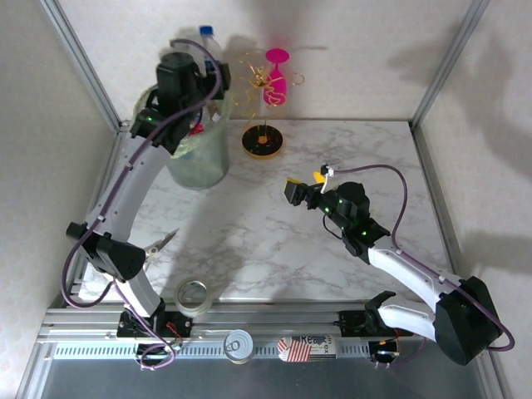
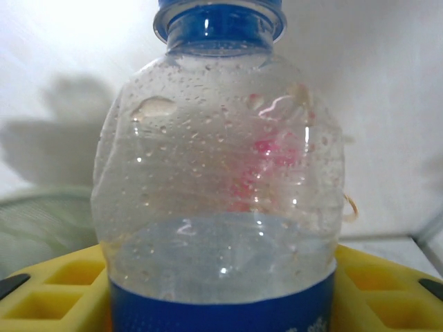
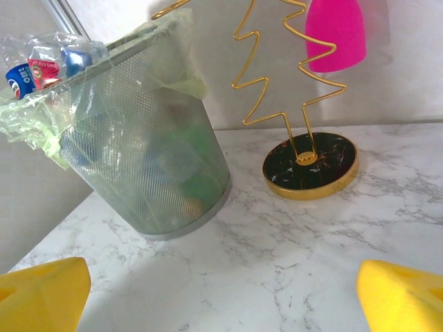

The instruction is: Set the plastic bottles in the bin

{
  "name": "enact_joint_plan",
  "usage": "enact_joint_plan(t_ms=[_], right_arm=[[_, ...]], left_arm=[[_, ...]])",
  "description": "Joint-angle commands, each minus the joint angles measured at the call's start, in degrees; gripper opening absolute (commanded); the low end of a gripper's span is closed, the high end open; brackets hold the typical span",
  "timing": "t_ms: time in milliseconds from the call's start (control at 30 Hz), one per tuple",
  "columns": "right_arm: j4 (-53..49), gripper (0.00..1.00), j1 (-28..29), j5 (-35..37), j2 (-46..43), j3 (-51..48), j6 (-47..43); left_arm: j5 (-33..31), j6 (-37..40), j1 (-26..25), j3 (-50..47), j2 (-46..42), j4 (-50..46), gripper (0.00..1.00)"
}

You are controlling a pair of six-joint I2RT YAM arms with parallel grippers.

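Observation:
The bottle's cap points past the bin's rim, so my left gripper will next swing away from the gold wire stand, tip down over the bin's opening (image 1: 200, 122) and let go of the bottle.
My left gripper (image 2: 221, 308) is shut on a clear plastic bottle (image 2: 218, 173) with a blue cap and a blue label; yellow fingers (image 2: 52, 290) show on both sides of it. From above, that gripper (image 1: 199, 75) hangs over the bin (image 1: 199, 158), and the bottle's capped end (image 1: 209, 37) sticks out beyond it. The mesh bin (image 3: 159, 159), lined with a pale green bag, holds several bottles; a crushed red-labelled one (image 3: 43, 68) lies at its rim. My right gripper (image 1: 303, 189) hovers open and empty over mid-table, its jaws (image 3: 221, 304) facing the bin.
A gold wire stand on a black round base (image 1: 263, 141) (image 3: 311, 166) stands just right of the bin, with a pink goblet (image 1: 277, 79) (image 3: 336, 31) behind it. A tape roll (image 1: 193, 295) and pliers (image 1: 162, 243) lie near the left arm's base.

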Motion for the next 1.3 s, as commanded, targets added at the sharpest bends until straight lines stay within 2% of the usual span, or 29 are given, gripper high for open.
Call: enact_joint_plan(t_ms=[0,100,333,933,1000,1167,1267], right_arm=[[-0.1,0.99,-0.4,-1.3,-1.1,-0.6,-1.2],[-0.2,0.99,-0.3,-1.2,-1.3,-0.4,-1.3],[-0.9,0.99,-0.3,-0.9,-1.7,-0.1,-1.1],[-1.2,0.99,-0.3,0.1,-1.0,-0.6,0.0],[-1.2,0.99,-0.3,0.0,-0.9,-0.5,0.0],[-1.0,0.99,-0.3,0.0,-0.2,-0.3,0.1],[-0.8,0.99,-0.3,-0.1,0.0,-0.2,0.1]], left_arm=[[-2.7,2.3,3.4,6.6,3.4,-6.3,0.43],[-3.4,3.2,6.2,10.1,5.6,-8.5,0.43],[-6.0,4.7,10.3,9.4,7.9,-8.2,0.44],[-9.4,5.3,11.6,9.5,17.0,-12.7,0.48],[-9.0,5.0,11.6,9.1,17.1,-12.6,0.53],[-8.7,4.5,11.4,9.1,16.4,-12.1,0.77],[-8.5,4.4,11.4,9.3,15.7,-11.7,0.82]])
